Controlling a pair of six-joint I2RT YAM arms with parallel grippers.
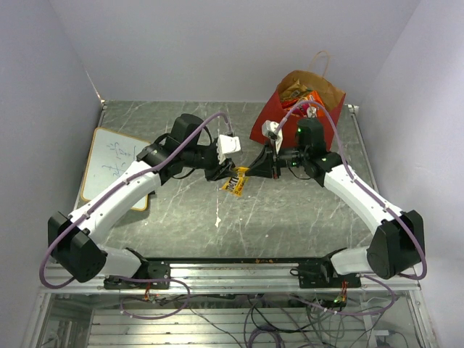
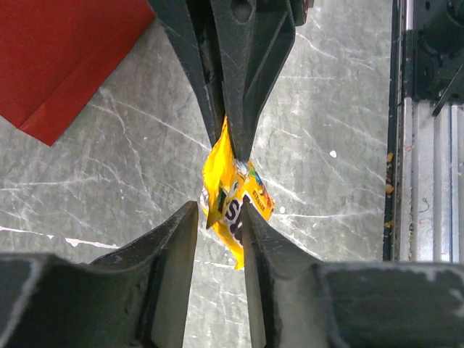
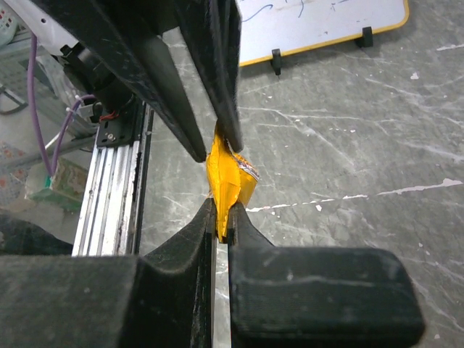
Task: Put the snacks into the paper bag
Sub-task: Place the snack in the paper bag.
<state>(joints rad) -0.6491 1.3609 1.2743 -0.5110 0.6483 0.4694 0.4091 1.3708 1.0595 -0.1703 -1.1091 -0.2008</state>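
My right gripper rises outward and to the right in the top view, over the bag's opening, next, to release the pack where other snacks lie.
A small yellow candy pack hangs in the air above the middle of the table, between both grippers. My right gripper is shut on the pack's edge; it also shows from above in the left wrist view. My left gripper has its jaws spread on either side of the pack, with a gap showing. The red paper bag stands open at the back right, with several snacks inside it. Its red side shows in the left wrist view.
A flat white board with a yellow rim lies at the left edge of the table, and shows in the right wrist view. The metal rail runs along the near edge.
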